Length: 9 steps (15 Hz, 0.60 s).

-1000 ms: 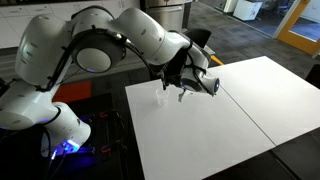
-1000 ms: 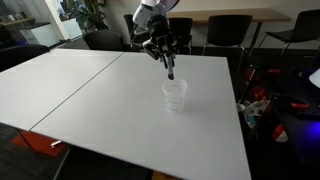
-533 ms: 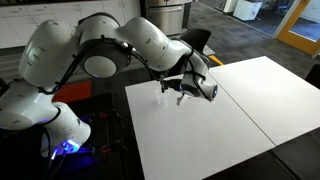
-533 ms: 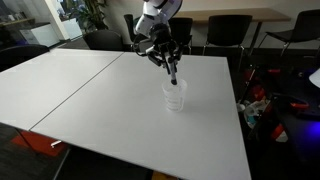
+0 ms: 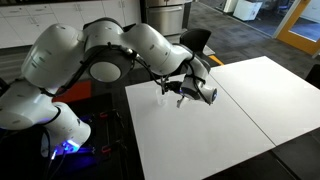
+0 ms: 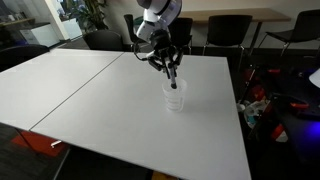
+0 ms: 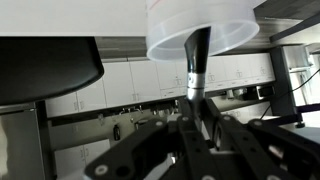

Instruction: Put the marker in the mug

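Note:
My gripper already has the lower end of the black marker inside the mug's rim, so next it will lower the marker a little and then release it.
The clear mug (image 6: 175,96) stands on the white table (image 6: 110,100), near its edge. My gripper (image 6: 167,62) is shut on the black marker (image 6: 171,70) and holds it upright, tip down, right over the mug's mouth. In the wrist view the marker (image 7: 196,62) reaches from between my fingers (image 7: 190,120) into the mug's rim (image 7: 200,25). In the second exterior view most of the mug (image 5: 162,96) is visible, and the marker can be made out.
The white table (image 5: 230,120) has a seam across its middle. Dark chairs (image 6: 225,35) stand behind the far edge. The robot base (image 5: 60,135) with cables sits beside the table. Cluttered items lie on the floor (image 6: 262,105).
My gripper with the marker has moved a little lower and closer over the mug. The marker's tip now reaches the mug's mouth.

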Motion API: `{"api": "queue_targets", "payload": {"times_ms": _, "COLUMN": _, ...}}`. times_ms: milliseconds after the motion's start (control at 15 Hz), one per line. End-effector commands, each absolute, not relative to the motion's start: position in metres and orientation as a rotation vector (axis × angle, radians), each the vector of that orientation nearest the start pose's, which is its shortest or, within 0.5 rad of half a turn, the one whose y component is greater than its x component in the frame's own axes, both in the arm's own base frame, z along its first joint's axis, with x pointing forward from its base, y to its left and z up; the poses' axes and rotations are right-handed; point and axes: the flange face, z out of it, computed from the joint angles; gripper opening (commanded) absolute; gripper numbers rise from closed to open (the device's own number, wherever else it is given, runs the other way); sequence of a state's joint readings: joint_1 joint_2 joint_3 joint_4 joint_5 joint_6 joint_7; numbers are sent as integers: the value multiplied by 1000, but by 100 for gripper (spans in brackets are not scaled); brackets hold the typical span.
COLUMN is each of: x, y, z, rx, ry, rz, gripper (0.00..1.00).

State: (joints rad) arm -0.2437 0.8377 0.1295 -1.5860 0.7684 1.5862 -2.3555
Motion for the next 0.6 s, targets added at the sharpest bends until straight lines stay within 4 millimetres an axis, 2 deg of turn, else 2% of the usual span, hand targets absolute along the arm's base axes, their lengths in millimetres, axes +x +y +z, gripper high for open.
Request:
{"api": "queue_targets", "payload": {"times_ms": 0, "x": 620, "y": -9, "z": 139, "rx": -1181, "ry": -1668, "rz": -614, "gripper": 5}}
{"api": "queue_targets", "payload": {"times_ms": 467, "x": 624, "y": -12, "z": 128, "rx": -1198, "ry": -1678, "rz": -603, "gripper": 5}}
{"api": "queue_targets", "payload": {"times_ms": 533, "x": 624, "y": -12, "z": 127, "rx": -1205, "ry": -1682, "rz": -599, "gripper": 9}}
